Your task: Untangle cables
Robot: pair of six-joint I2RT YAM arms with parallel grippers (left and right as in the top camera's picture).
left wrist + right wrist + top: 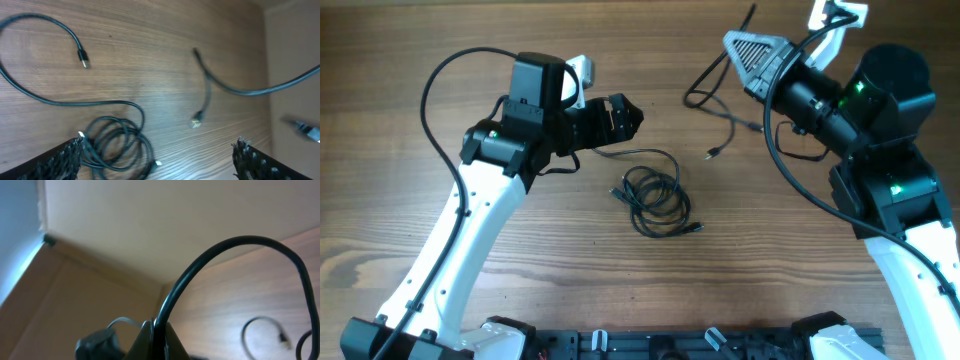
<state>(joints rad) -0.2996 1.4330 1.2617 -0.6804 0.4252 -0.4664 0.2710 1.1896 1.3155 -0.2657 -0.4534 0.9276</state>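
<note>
Next, the right gripper moves to the right in the overhead view and down over the bare far corner (892, 28) to release the cable, clear of the coil.
A loose coil of thin black cables (655, 200) lies mid-table; in the left wrist view the coil (120, 145) sits low between my fingers, near the left fingertip (67, 157). My left gripper (632, 115) (159, 162) hovers open just above and left of it, holding nothing. A separate cable (45, 100) trails from the coil to a plug (83, 60). My right gripper (738, 50) (159, 335) is lifted at the back right, shut on another black cable (200, 265) that hangs down to the table (720, 110) and ends in a plug (712, 153).
The table's right edge (267, 75) shows in the left wrist view. A black rail (670, 345) runs along the front edge between the arm bases. Thick black arm wires (445, 100) (800, 185) loop beside each arm.
</note>
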